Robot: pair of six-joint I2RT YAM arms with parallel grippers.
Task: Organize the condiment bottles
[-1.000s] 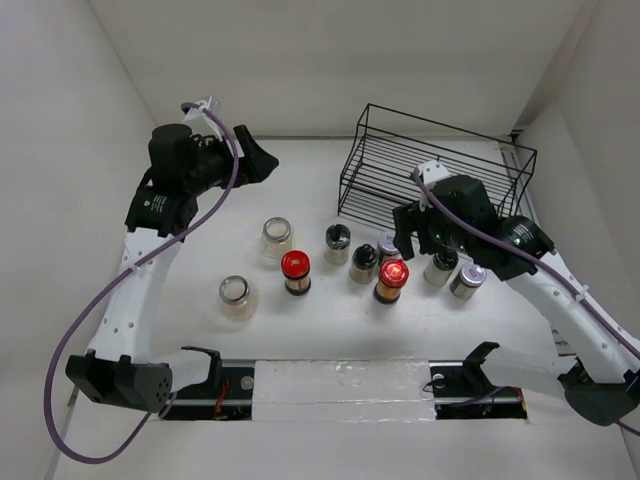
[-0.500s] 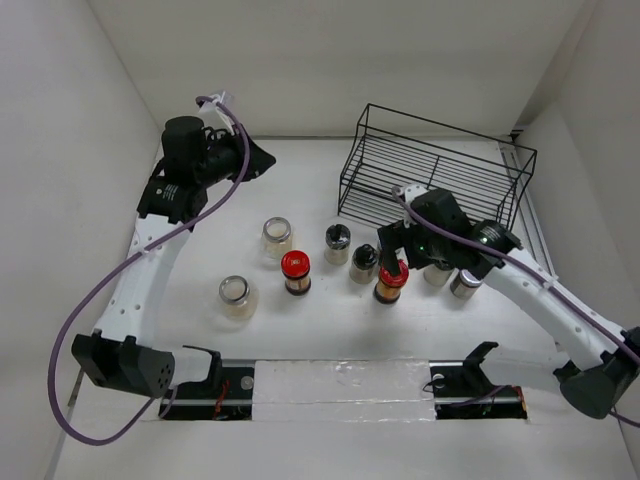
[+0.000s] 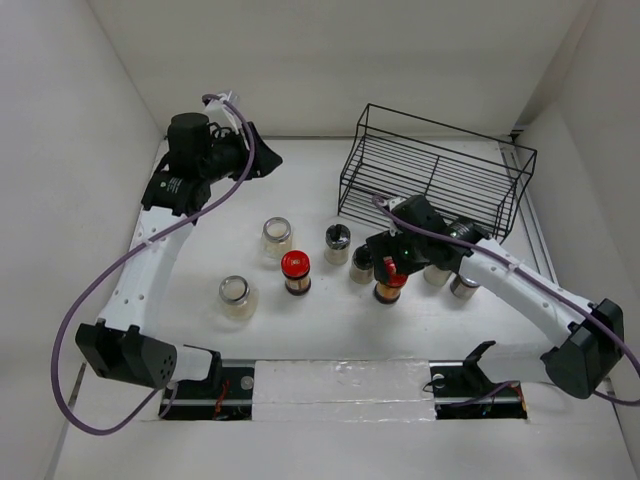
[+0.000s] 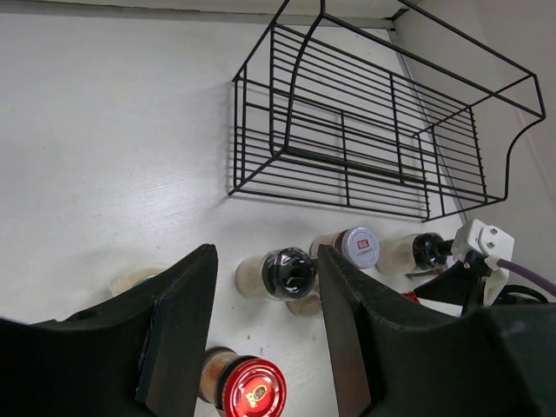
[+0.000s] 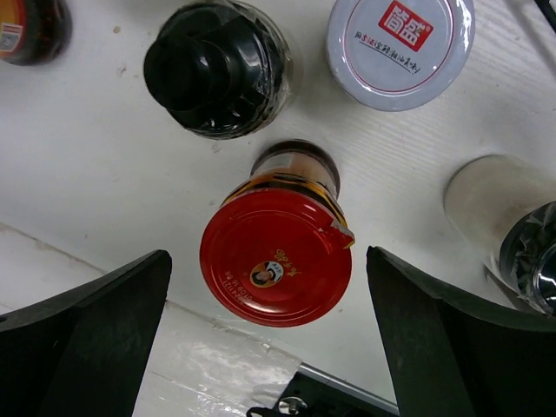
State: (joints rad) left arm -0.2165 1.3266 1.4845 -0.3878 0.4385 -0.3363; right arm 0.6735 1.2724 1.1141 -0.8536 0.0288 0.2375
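Note:
My right gripper lowers a little next and closes its open fingers around the jar's red lid (image 3: 397, 279) (image 5: 276, 258), since that jar stands straight below, between them.
Several condiment bottles stand in a loose cluster mid-table. My right gripper (image 3: 388, 262) (image 5: 268, 261) hangs open directly over a red-lidded jar (image 3: 390, 287) (image 5: 276, 261), one finger on each side of the lid and neither touching it. Around that jar are a black-lidded jar (image 3: 362, 260) (image 5: 217, 69), a silver-lidded jar (image 5: 400, 48) and another jar (image 5: 512, 243). My left gripper (image 3: 265, 160) (image 4: 265, 261) floats open and empty at the back left, above the table. Its view looks down on a black-lidded jar (image 4: 287, 274) (image 3: 338, 238) and a second red-lidded jar (image 4: 252, 391) (image 3: 295, 268).
A black wire rack (image 3: 430, 170) (image 4: 365, 148) stands at the back right, close behind the right arm. Two clear-lidded jars (image 3: 277, 234) (image 3: 236, 293) stand left of the cluster. Two more jars (image 3: 437, 272) (image 3: 462, 287) sit under the right forearm. White walls enclose the table.
My right gripper has moved left and down, from behind the jars to directly over the red-lidded jar. The left wrist has shifted slightly toward the back right.

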